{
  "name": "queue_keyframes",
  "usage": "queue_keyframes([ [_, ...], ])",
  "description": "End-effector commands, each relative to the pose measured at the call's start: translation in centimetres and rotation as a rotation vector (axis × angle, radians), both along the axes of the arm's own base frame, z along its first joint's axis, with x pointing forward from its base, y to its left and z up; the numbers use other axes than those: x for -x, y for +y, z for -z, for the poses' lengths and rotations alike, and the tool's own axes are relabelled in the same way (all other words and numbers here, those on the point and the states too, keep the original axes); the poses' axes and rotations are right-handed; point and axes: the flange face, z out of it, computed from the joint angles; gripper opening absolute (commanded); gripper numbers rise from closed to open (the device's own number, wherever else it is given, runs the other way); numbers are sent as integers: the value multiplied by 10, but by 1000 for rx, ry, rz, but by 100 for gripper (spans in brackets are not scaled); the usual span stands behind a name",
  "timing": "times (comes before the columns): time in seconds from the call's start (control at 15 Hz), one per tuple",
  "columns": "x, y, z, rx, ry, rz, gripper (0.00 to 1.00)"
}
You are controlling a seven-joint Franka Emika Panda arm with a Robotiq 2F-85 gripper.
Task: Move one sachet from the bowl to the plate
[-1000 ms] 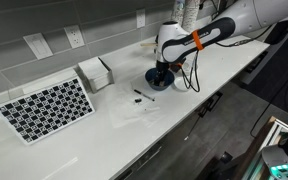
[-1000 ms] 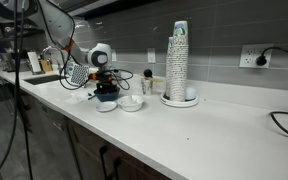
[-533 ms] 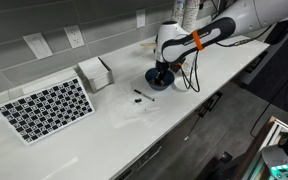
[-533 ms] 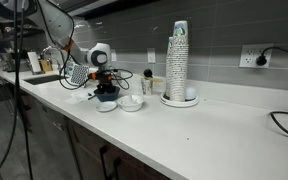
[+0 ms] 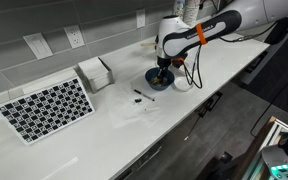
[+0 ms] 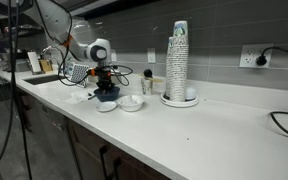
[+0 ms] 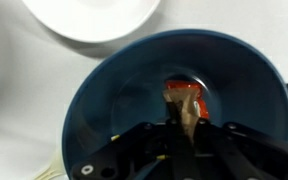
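Observation:
The bowl's side stands between the sachet and the plate. I need to lift my gripper clear of the bowl, move across toward the white plate (image 5: 182,85) (image 7: 94,11) and go down over it.
In the wrist view the dark blue bowl (image 7: 84,100) fills most of the picture. A red sachet (image 7: 191,91) lies on its bottom. My gripper (image 7: 184,128) is down inside the bowl, shut on a tan sachet (image 7: 183,112) that stands pinched between the jaws just in front of the red one. A white plate (image 7: 89,15) lies just beyond the bowl's rim at the top. In both exterior views the gripper (image 5: 163,70) (image 6: 105,84) hangs straight down into the bowl (image 5: 152,82) (image 6: 108,96).
A white dish (image 5: 184,85) (image 6: 131,103) sits beside the bowl. On the counter are a checkerboard (image 5: 46,107), a small white box (image 5: 94,71), small dark bits (image 5: 139,96) and a tall stack of cups (image 6: 178,62). A cable hangs from the arm.
The jaws have closed inside the bowl and now pinch the tan sachet. The arm's upper part has shifted up slightly.

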Motion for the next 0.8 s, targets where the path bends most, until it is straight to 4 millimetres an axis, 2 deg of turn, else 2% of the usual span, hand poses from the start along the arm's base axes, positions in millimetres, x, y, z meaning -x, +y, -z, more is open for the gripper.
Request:
queue_keyframes([
  [0.0, 6, -6, -32, -13, 6, -33, 2],
  [0.33, 6, -16, -72, -26, -41, -26, 2],
  [0.6, 7, -48, -99, -27, -67, 69, 2],
  [0.73, 19, -69, -107, -55, -15, 121, 2],
])
